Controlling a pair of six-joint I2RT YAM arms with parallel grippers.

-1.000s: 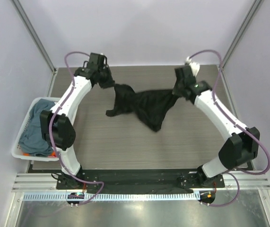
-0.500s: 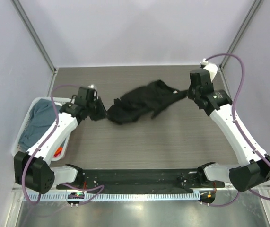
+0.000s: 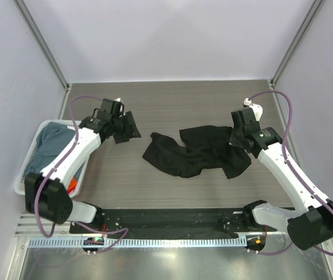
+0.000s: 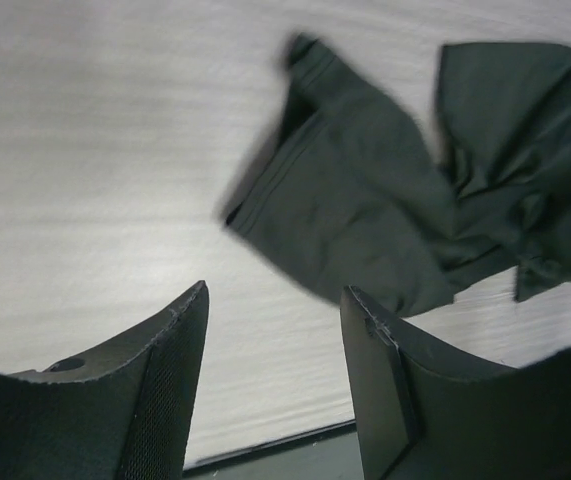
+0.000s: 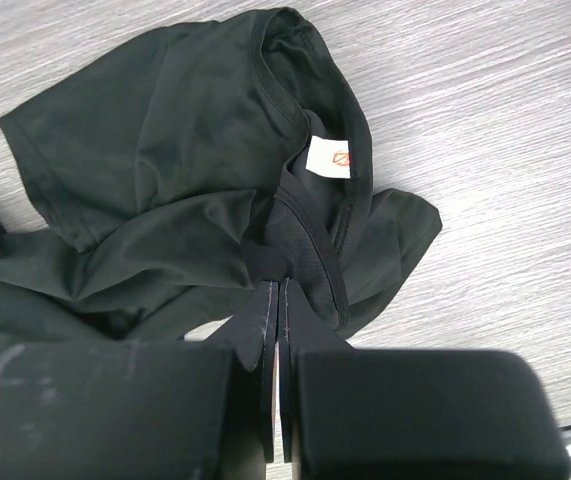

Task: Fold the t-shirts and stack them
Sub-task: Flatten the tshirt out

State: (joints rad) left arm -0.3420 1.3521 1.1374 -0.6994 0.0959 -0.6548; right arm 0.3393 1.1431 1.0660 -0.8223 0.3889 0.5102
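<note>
The t-shirt bottom hem's outward corner (image 3: pixel 154 136) (image 4: pixel 306 52) juts out alone across bare tabletop, so my left gripper will move down and to the right in the top view onto it next.
The black t-shirt (image 3: pixel 192 153) lies crumpled on the table's middle, and also fills the right wrist view (image 5: pixel 165 150). My right gripper (image 3: pixel 235 140) is shut on a bunched fold of it beside the collar, the fingertips (image 5: pixel 277 283) pressed together on the cloth just below the white neck label (image 5: pixel 327 158). My left gripper (image 3: pixel 132 132) hovers open just left of the shirt, apart from it. In the left wrist view its jaws (image 4: pixel 276 290) stand wide with bare table between them, and a sleeve of the black t-shirt (image 4: pixel 355 200) lies ahead.
A white lattice basket (image 3: pixel 28 178) stands at the table's left edge, holding a blue-grey t-shirt (image 3: pixel 49 144) and a bit of orange cloth (image 3: pixel 73 186). The arm bases and a black rail (image 3: pixel 172 217) run along the near edge.
My left gripper has opened and let go of the black t-shirt, which has dropped flatter onto the table. The right gripper has moved nearer with its end of the shirt.
</note>
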